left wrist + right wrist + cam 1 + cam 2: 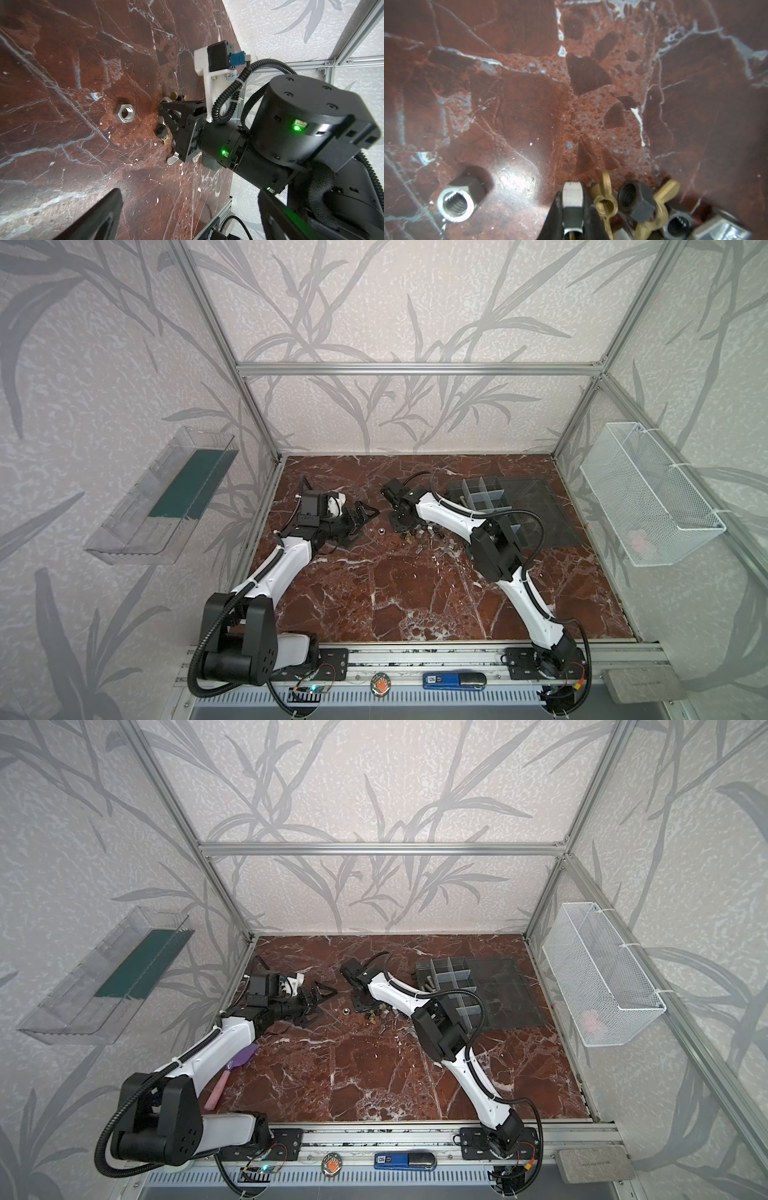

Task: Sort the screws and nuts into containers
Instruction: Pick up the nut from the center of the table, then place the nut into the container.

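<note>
My right gripper rises next and carries the silver fastener [572, 192] over the organizer box's sections to release it, as they lie beyond the heap from my right gripper.
The screws and nuts [424, 533] lie in a small heap on the red marble table, left of the containers [482, 494]. These are the divided compartments of a dark organizer box whose lid [536, 510] lies open. My right gripper [572, 199] points down at the heap's left edge, shut on a silver fastener [572, 192]. Brass wing nuts [605, 204] and dark hex nuts [636, 200] lie right beside it. A lone silver hex nut [379, 531] sits apart, between the two grippers. My left gripper [365, 517] hovers left of it, open and empty.
A white wire basket [648, 497] hangs on the right wall and a clear bin with a green strip [162, 493] on the left wall. A purple and pink spatula [232, 1073] lies under the left arm. The right arm crosses over the organizer's near compartments.
</note>
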You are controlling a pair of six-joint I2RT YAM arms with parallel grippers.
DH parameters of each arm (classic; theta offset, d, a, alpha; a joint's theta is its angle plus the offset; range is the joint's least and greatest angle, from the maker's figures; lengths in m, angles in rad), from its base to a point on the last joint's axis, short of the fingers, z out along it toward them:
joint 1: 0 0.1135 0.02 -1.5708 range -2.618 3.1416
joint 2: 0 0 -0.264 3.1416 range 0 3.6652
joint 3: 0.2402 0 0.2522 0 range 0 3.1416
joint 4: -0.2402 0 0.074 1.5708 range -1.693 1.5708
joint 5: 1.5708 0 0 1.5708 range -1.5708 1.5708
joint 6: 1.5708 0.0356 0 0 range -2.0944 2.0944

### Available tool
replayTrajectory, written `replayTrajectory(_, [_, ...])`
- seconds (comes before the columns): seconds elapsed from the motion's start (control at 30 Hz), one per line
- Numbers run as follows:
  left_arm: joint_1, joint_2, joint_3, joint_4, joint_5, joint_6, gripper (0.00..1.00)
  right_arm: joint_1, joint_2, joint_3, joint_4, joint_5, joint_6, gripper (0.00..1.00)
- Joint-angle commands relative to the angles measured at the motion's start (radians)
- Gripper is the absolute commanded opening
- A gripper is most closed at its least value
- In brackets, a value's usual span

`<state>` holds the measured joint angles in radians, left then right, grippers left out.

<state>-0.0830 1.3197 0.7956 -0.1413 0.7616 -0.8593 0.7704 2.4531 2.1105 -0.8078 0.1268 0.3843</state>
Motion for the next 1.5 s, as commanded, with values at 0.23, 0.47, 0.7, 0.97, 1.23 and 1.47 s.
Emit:
replayTrajectory(0.23, [-0.017, -0.014, 0.018, 0.007, 0.004, 0.0, 1.0, -0.015, -0.181, -0.093, -0.015, 0.018, -0.031, 0.09])
replayTrajectory(0.47, [-0.089, 0.005, 0.06, 0.009, -0.033, -0.003, 1.0, -0.055, -0.419, -0.35, 0.036, 0.065, -0.045, 0.09])
replayTrajectory(0.7, [-0.173, 0.053, 0.103, 0.024, -0.063, -0.007, 0.99, -0.141, -0.677, -0.65, 0.058, 0.125, -0.055, 0.1])
replayTrajectory(0.97, [-0.226, 0.103, 0.137, 0.055, -0.073, -0.025, 0.99, -0.292, -0.885, -0.904, 0.094, 0.12, -0.067, 0.1])
replayTrajectory(1.23, [-0.239, 0.115, 0.139, 0.051, -0.081, -0.026, 1.0, -0.413, -0.922, -1.011, 0.115, 0.116, -0.081, 0.1])
replayTrajectory(1.47, [-0.241, 0.123, 0.151, 0.045, -0.084, -0.021, 1.0, -0.442, -0.893, -1.032, 0.132, 0.091, -0.086, 0.15])
